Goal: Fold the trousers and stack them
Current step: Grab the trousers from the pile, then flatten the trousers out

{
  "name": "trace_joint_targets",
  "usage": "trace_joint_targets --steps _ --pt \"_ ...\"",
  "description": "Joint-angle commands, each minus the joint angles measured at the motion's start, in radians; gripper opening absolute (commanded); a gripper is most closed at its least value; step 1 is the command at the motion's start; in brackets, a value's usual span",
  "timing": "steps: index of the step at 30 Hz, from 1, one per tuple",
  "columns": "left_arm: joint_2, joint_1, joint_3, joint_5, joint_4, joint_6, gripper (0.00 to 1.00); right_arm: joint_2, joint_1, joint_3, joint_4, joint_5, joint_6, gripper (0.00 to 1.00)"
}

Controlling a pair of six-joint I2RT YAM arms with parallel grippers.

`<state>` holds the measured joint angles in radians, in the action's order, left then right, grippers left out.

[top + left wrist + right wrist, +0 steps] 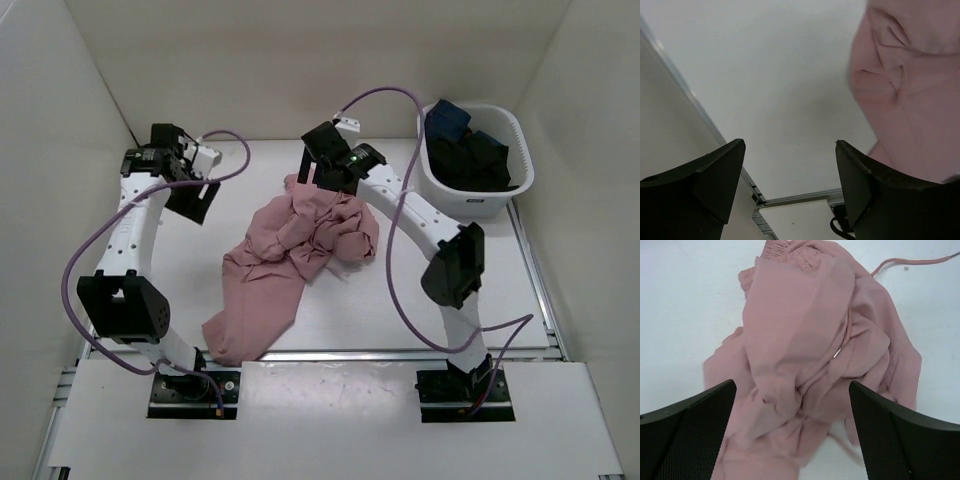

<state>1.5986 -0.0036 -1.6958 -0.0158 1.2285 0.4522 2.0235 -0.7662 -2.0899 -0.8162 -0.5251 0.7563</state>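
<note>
The trousers' bunched fold (364, 242) (904, 369) is below the right gripper and to its right in the top view, so the robot will lower the fingers back that way onto the fold's exposed edge.
Pink trousers (295, 255) lie crumpled in the middle of the white table, one leg trailing toward the near left. My right gripper (318, 170) is open and empty above the far end of the heap; its wrist view shows the bunched cloth (805, 355), the elastic waistband (790, 250) and a drawstring (912, 262) below the spread jaws. My left gripper (190, 200) is open and empty at the far left, apart from the cloth; its wrist view shows bare table and the trousers' edge (910, 90) at the right.
A white basket (500, 195) with dark folded clothes (470, 150) stands at the far right. White walls enclose the table on three sides. An aluminium rail (380, 353) runs along the near edge. Purple cables loop from both arms.
</note>
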Motion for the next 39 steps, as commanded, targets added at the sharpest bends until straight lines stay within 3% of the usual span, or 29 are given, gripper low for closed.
trace_joint_targets --steps 1,2,3,5,7,9,16,21,24,25,28,29,30,31,34,35,39 --pt "-0.06 -0.097 0.088 0.107 0.046 0.062 0.83 0.027 0.068 -0.196 -0.144 0.103 -0.112 0.99" --pt "-0.092 -0.128 0.175 0.134 0.046 0.062 0.83 0.008 0.068 -0.171 -0.153 0.093 -0.123 0.99" --pt "-0.109 -0.16 0.23 0.157 0.033 0.062 0.83 -0.026 0.089 -0.044 -0.135 0.073 -0.123 0.99" --pt "-0.137 -0.26 0.408 0.198 -0.001 0.062 0.83 -0.162 0.119 0.141 0.001 0.073 -0.123 0.99" --pt "-0.137 -0.32 0.525 0.182 -0.059 0.049 0.86 -0.271 0.175 0.38 0.089 0.1 -0.112 0.99" --pt "-0.106 -0.378 0.661 0.113 -0.122 0.036 0.86 -0.299 0.243 0.494 0.136 0.158 -0.103 0.99" --pt "0.015 -0.397 0.705 0.073 -0.23 0.0 0.93 -0.237 0.324 0.655 0.25 0.477 -0.15 0.99" --pt "0.081 -0.397 0.705 0.157 -0.248 -0.032 0.68 -0.181 0.324 0.795 0.403 0.603 -0.078 0.99" --pt "0.118 -0.397 0.714 0.143 -0.268 -0.053 0.36 -0.148 0.324 0.795 0.404 0.603 -0.066 0.88" --pt "0.127 -0.397 0.726 0.129 -0.268 -0.053 0.14 -0.147 0.324 0.795 0.387 0.603 -0.066 0.7" --pt "0.1 -0.348 0.748 0.082 -0.29 -0.064 0.14 -0.166 0.335 0.786 0.351 0.548 -0.075 0.31" --pt "0.083 -0.328 0.758 0.054 -0.305 -0.064 0.14 -0.199 0.335 0.786 0.323 0.536 -0.084 0.06" --pt "0.061 -0.305 0.759 0.012 -0.342 -0.064 0.14 -0.221 0.335 0.786 0.298 0.524 -0.084 0.0" --pt "0.007 -0.245 0.789 -0.1 -0.368 -0.055 0.14 -0.245 0.344 0.775 0.269 0.524 -0.116 0.0" --pt "-0.064 -0.11 0.788 -0.243 -0.448 0.043 0.14 -0.382 0.344 0.731 0.158 0.623 -0.263 0.0" --pt "-0.078 -0.01 0.73 -0.272 -0.46 0.069 0.14 -0.455 0.315 0.707 0.084 0.667 -0.315 0.0" --pt "0.007 0.149 0.437 -0.309 -0.46 0.147 0.14 -0.597 0.194 0.481 -0.096 0.706 -0.477 0.0"
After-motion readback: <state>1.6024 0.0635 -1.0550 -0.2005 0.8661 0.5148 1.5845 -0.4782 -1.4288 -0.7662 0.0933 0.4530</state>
